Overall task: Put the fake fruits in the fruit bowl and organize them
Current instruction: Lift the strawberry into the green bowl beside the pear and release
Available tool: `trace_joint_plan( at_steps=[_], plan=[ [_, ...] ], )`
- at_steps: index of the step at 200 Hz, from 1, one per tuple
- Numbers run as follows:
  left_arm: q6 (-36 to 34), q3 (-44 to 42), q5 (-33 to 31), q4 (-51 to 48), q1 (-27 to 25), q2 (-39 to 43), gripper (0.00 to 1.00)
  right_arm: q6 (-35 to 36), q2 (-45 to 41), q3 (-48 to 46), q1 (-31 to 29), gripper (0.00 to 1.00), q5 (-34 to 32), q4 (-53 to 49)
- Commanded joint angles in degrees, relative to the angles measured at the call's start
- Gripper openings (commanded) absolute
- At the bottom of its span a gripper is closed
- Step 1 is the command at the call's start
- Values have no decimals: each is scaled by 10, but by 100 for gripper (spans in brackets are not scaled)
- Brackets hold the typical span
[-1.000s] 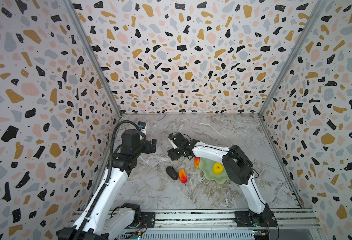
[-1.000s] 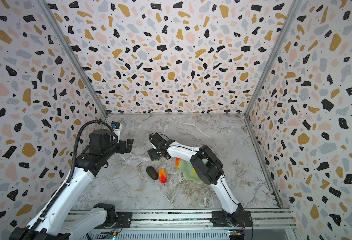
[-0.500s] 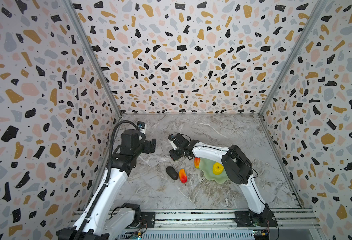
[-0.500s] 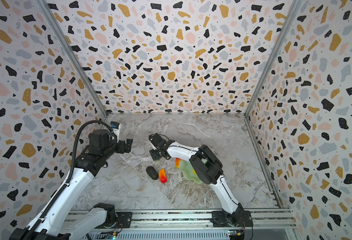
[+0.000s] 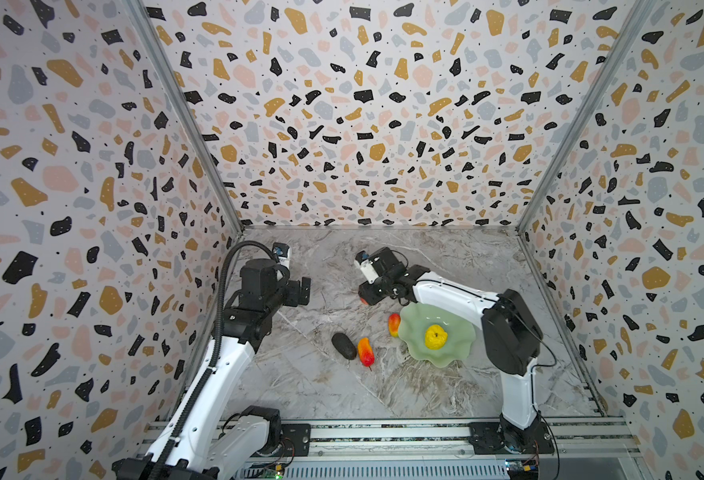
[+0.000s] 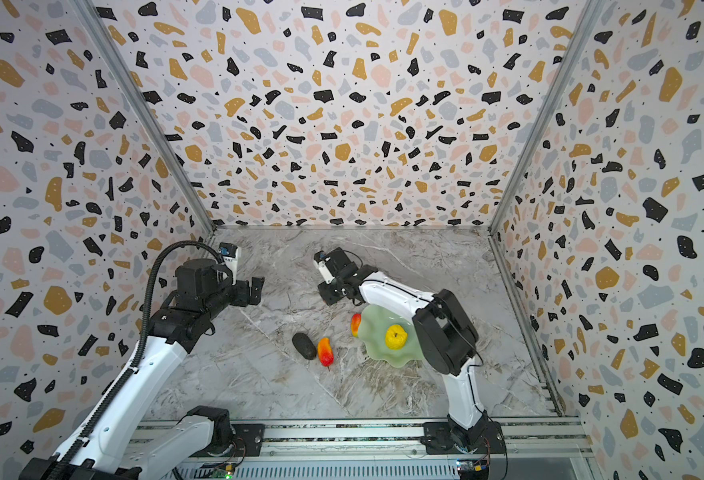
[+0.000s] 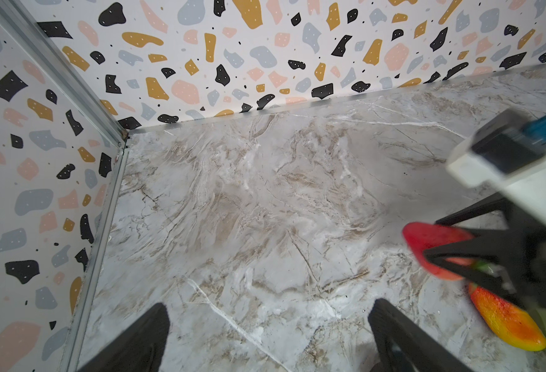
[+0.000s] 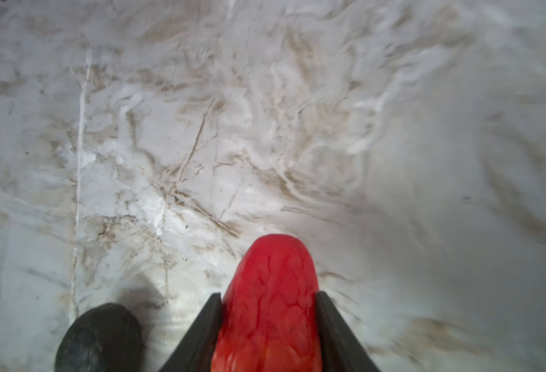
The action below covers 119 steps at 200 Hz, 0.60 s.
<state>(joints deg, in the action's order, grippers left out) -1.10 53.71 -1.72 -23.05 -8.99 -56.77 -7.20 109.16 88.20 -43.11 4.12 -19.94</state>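
The spot beside the yellow fruit (image 5: pixel 435 336) is bare, so my right gripper needs to rise over the bowl's rim, come back and down there, and release the strawberry.
My right gripper (image 8: pixel 268 298) is shut on the red strawberry (image 8: pixel 268 306), whose tip sticks out past the fingers, just above the marble floor. In both top views that gripper (image 5: pixel 367 296) (image 6: pixel 328 296) hangs behind and left of the pale green fruit bowl (image 5: pixel 462 332) (image 6: pixel 373 338). The lumpy yellow fruit (image 5: pixel 435 336) (image 6: pixel 396 336) lies in the bowl. One red-orange fruit (image 5: pixel 393 324) (image 6: pixel 355 324) rests against the bowl's left rim. Another (image 5: pixel 364 351) (image 6: pixel 325 351) lies beside the dark oval (image 5: pixel 344 345) (image 6: pixel 303 345) on the floor. My left gripper (image 7: pixel 270 307) (image 5: pixel 304 291) stands open and empty.
Patterned walls close in the marble floor (image 5: pixel 445 257) on three sides, and a metal rail (image 5: pixel 383 432) runs along the front. The left wrist view shows the strawberry (image 7: pixel 432 238) in the right gripper's fingers, with a red-orange fruit (image 7: pixel 506 319) beyond. A dark rounded shape (image 8: pixel 100 338) lies beside one right finger.
My right gripper's jaws have closed on the strawberry. The left arm has barely shifted. The other fruits and the bowl lie where they were.
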Motion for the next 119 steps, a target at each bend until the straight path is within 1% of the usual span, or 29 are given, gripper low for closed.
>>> trace_joint_plan(
  at_steps=[1, 30, 54, 87, 119],
  plan=[
    [-6, -7, 2, 18, 5, 11, 100, 46, -102, -28, 29, 36, -31, -61],
    [-4, -6, 11, 23, 6, 5, 99, 41, -191, -91, 70, 35, -69, -125],
    [-3, 2, 14, 19, 7, -15, 100, 24, -256, -145, 90, 34, -79, -135],
    [-5, 0, 14, 16, 7, -18, 100, 21, -277, -177, 121, 33, -71, -152],
    [-5, -1, 11, 20, 9, -10, 100, 12, -292, -200, 127, 32, -81, -167]
  ],
)
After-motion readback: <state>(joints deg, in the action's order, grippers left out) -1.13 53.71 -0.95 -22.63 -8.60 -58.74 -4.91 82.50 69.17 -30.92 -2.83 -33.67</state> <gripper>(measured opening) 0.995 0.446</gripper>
